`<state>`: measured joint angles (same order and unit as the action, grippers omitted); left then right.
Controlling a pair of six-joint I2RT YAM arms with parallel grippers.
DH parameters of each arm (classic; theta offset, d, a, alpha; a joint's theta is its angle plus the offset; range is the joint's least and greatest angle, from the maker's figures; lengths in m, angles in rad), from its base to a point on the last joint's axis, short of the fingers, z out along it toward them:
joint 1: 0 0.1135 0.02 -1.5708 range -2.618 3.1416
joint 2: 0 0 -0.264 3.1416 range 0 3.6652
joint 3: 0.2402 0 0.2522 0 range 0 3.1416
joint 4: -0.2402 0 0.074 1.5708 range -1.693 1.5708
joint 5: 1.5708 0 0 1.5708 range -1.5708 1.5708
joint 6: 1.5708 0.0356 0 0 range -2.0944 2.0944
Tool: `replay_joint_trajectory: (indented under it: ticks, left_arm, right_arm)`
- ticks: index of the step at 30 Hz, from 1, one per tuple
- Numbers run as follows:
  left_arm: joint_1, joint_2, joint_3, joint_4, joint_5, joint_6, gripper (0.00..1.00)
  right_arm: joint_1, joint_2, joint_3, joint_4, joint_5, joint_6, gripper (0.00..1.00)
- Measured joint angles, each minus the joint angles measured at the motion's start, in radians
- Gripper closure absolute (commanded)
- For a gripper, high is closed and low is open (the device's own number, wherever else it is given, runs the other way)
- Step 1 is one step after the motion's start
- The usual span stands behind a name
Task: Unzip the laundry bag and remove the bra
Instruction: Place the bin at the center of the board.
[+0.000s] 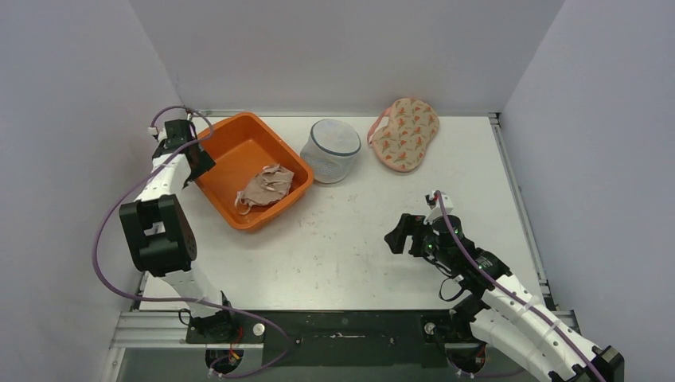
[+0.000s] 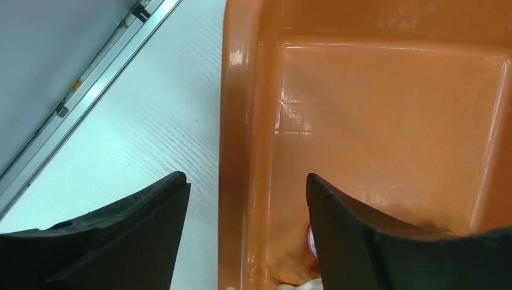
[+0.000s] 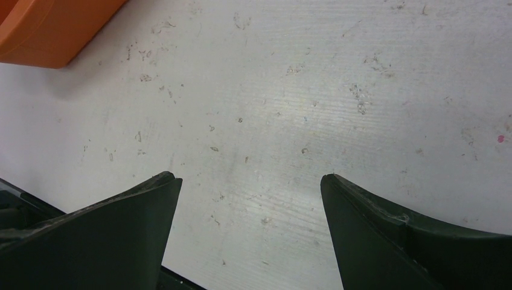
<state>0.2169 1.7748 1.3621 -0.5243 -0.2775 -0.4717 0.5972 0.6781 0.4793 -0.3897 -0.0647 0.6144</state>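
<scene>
The dark zip line, around the top of the mesh bag standing by the tub [image 1: 313,138], is next for my left gripper. My left gripper needs to go up, cross over the tub [image 1: 225,134] and then come down there.
The white mesh laundry bag [image 1: 331,150] stands at the back middle of the table, with a dark zip line round its top. A peach patterned bra [image 1: 404,134] lies on the table to its right. A beige crumpled garment [image 1: 265,188] lies in the orange tub [image 1: 225,134]. My left gripper [image 1: 199,161] is open, its fingers either side of the tub's left rim [image 2: 232,121]; it holds nothing [image 2: 246,184]. My right gripper [image 1: 396,236] is open and empty above bare table [image 3: 250,178], near and right of the bag.
The tub's corner shows at the top left of the right wrist view [image 3: 54,30]. A metal rail [image 2: 90,84] runs along the table's left edge beside the tub. Grey walls close in three sides.
</scene>
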Motion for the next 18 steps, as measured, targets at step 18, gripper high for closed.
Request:
replay_joint_trajectory:
  ticks: [18]
  left_arm:
    - [-0.224, -0.584, -0.062, 0.097, 0.184, -0.147, 0.04]
  right_arm:
    - [0.000, -0.036, 0.002, 0.086, 0.098, 0.038, 0.10]
